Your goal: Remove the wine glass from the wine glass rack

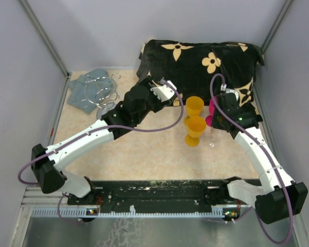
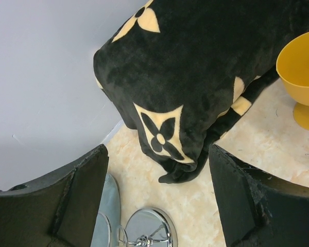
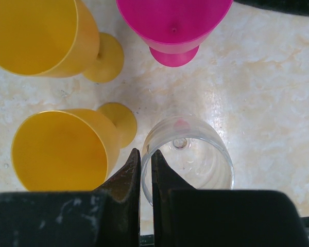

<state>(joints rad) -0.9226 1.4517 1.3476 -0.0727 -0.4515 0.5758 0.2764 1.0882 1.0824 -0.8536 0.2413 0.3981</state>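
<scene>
My right gripper lowers the clear wine glass [image 3: 188,154] slightly next and releases its rim, since the tabletop beside the yellow goblets lies below the gripper.
The clear wine glass [image 3: 188,154] stands upright on the table, right of the yellow goblets; it shows faintly in the top view [image 1: 212,139]. My right gripper [image 3: 146,159] is shut on its left rim, one finger inside and one outside. In the top view the right gripper [image 1: 221,121] is over the glass. The chrome wine glass rack [image 1: 100,92] stands at the back left on a grey-blue cloth [image 1: 90,87], with no glass on it. Its shiny base shows in the left wrist view [image 2: 147,229]. My left gripper [image 1: 165,91] is open and empty, right of the rack [image 2: 157,195].
Two yellow goblets [image 1: 194,106] [image 1: 195,128] and a pink goblet [image 1: 211,110] stand close beside the glass. A black blanket with cream flowers [image 1: 201,62] fills the back right. Grey walls close in the sides and back.
</scene>
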